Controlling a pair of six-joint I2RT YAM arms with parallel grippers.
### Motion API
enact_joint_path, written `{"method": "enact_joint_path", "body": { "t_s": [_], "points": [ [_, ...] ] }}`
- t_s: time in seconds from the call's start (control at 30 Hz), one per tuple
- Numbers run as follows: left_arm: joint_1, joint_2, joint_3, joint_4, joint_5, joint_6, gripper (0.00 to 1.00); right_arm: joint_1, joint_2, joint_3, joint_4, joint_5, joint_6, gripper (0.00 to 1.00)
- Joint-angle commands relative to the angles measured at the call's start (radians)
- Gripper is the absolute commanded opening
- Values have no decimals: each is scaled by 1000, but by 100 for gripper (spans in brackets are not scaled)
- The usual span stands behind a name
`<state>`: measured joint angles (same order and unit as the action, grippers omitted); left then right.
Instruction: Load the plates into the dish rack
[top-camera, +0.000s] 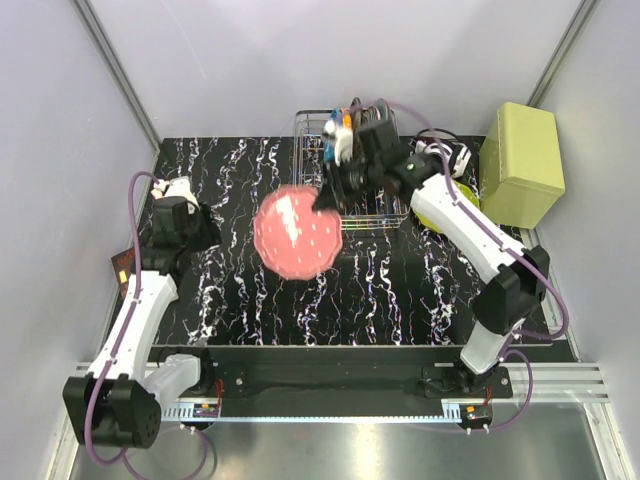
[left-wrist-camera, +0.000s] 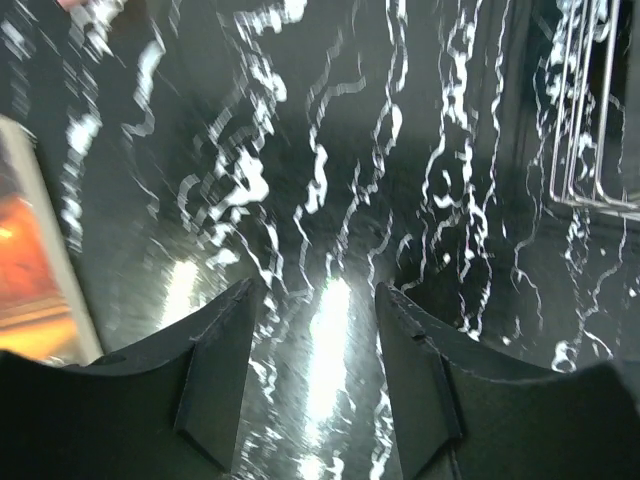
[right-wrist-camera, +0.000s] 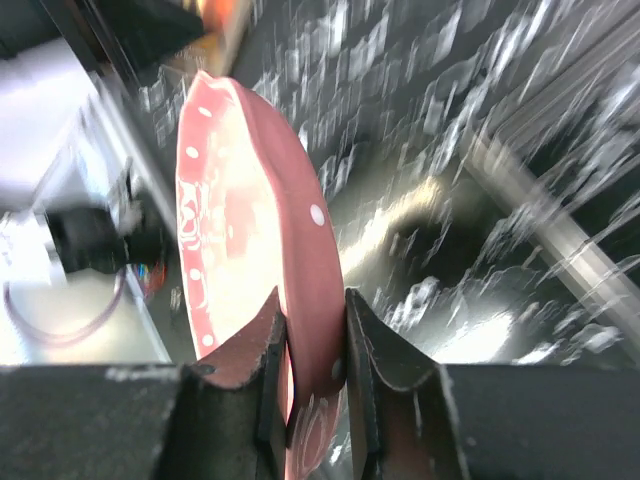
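My right gripper next moves outward, turning, and lowers the pink plate (top-camera: 296, 232) for release in the rack's free space beside the blue plate, which lies outward.
The pink plate (top-camera: 296, 232) with white dots hangs tilted above the middle of the black marbled table. My right gripper (top-camera: 328, 200) is shut on its right rim, just in front of the silver wire dish rack (top-camera: 312, 160). In the right wrist view the plate (right-wrist-camera: 250, 250) stands on edge with its rim pinched in the gripper (right-wrist-camera: 312, 335). Blue (top-camera: 334, 126) and orange (top-camera: 347, 121) plate edges show in the rack behind the wrist. A yellow-green plate (top-camera: 466, 192) peeks out behind the right arm. My left gripper (top-camera: 200, 230) is open and empty low over the table's left side (left-wrist-camera: 318, 300).
A yellow-green box (top-camera: 520, 163) stands at the back right, on the table top. An orange card (top-camera: 122, 265) lies at the table's left edge, also in the left wrist view (left-wrist-camera: 30, 260). The rack's wires (left-wrist-camera: 590, 110) show at the upper right of the left wrist view.
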<state>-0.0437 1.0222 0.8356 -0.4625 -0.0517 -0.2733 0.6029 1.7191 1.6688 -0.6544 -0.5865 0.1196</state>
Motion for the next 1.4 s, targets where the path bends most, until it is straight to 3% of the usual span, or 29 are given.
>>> {"method": "enact_joint_path", "body": {
  "t_s": [0.0,0.2,0.37,0.47,0.67,0.8,1.03,1.37],
  "points": [
    [1,-62,2,12,-56,66,56,-6,37,329,-36,140,29,0],
    [18,-135,-58,13,32,17,56,-5,258,809,-36,518,-18,0],
    [36,-155,-76,5,70,2,56,-5,410,1046,-40,626,-61,0],
    [44,-157,-87,4,82,-15,56,-5,419,1053,31,655,-115,0],
    [73,-160,-131,36,134,-60,57,38,477,976,349,1032,-320,0],
    [79,-160,-158,56,147,-76,57,69,592,1101,487,1238,-461,0],
    [84,-192,-182,62,164,-83,57,118,717,1091,708,1435,-672,0],
    [85,-286,-262,77,185,-99,57,123,775,1097,670,1527,-586,0]
  ]
}}
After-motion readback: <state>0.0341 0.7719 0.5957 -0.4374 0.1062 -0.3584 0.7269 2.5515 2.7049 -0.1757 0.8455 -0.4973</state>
